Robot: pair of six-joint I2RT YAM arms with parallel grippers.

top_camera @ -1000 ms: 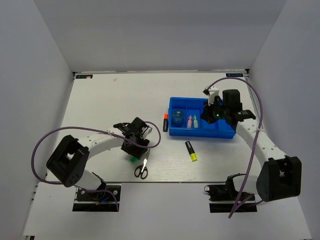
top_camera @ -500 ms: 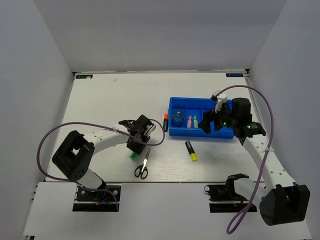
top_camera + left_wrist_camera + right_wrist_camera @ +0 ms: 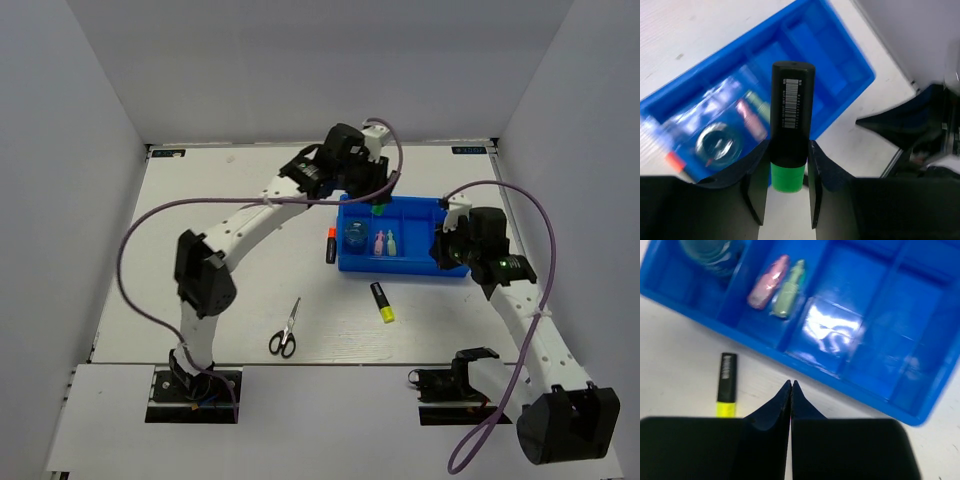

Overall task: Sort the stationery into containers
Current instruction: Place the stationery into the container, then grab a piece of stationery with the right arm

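Observation:
I should next move my left gripper to the right in the top view and down over the compartment (image 3: 417, 231) (image 3: 770, 55) beside the pale green tube and release there, because that compartment is empty.
My left gripper (image 3: 377, 203) is shut on a black highlighter with a green cap (image 3: 789, 125) and holds it above the blue tray (image 3: 452, 270), over its back edge. In the left wrist view the tray (image 3: 850, 60) lies below the highlighter. The tray holds a small pink bottle (image 3: 768, 282) and a pale green one (image 3: 790, 282) side by side. My right gripper (image 3: 791, 383) is shut and empty, just off the tray's near edge (image 3: 805, 362). A yellow-capped highlighter (image 3: 382, 301) and an orange-capped one (image 3: 330, 244) lie on the table. The scissors (image 3: 285, 330) lie near the front.
A clear round item (image 3: 355, 236) sits in the tray's left compartment. White walls enclose the table on three sides. My right arm (image 3: 520, 310) runs along the right side of the table.
My left gripper has lifted the green-capped highlighter from near the scissors and carried it far right and back to above the tray. My right gripper has pulled back out of the tray toward its near right edge.

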